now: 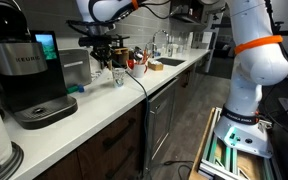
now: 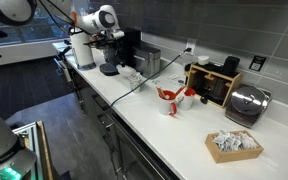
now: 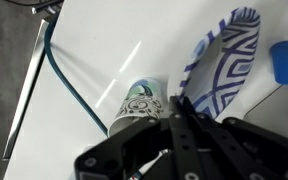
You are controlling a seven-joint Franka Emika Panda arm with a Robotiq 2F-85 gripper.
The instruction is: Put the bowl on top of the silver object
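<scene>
I will next lift the bowl outward onto the silver object's top [image 1: 75,50], out by the wall, and release it.
In the wrist view the bowl [image 3: 229,55], white with a blue pattern, stands tilted on edge in my gripper [image 3: 181,105], whose fingers are closed on its rim. In both exterior views the gripper [image 1: 104,47] [image 2: 114,40] hangs above the counter, and the bowl shows below it, beside the patterned cup. The silver object [image 1: 74,68] is a boxy grey appliance next to the black coffee machine [image 1: 24,70]. It also shows behind the gripper in an exterior view [image 2: 149,60].
A patterned cup [image 3: 139,100] [image 1: 119,75] stands on the white counter just below the gripper. A dark cable [image 3: 64,85] runs across the counter. A blue item [image 3: 286,60] lies beside the bowl. A sink [image 1: 169,63] and another rounded metal appliance [image 2: 249,103] lie farther along.
</scene>
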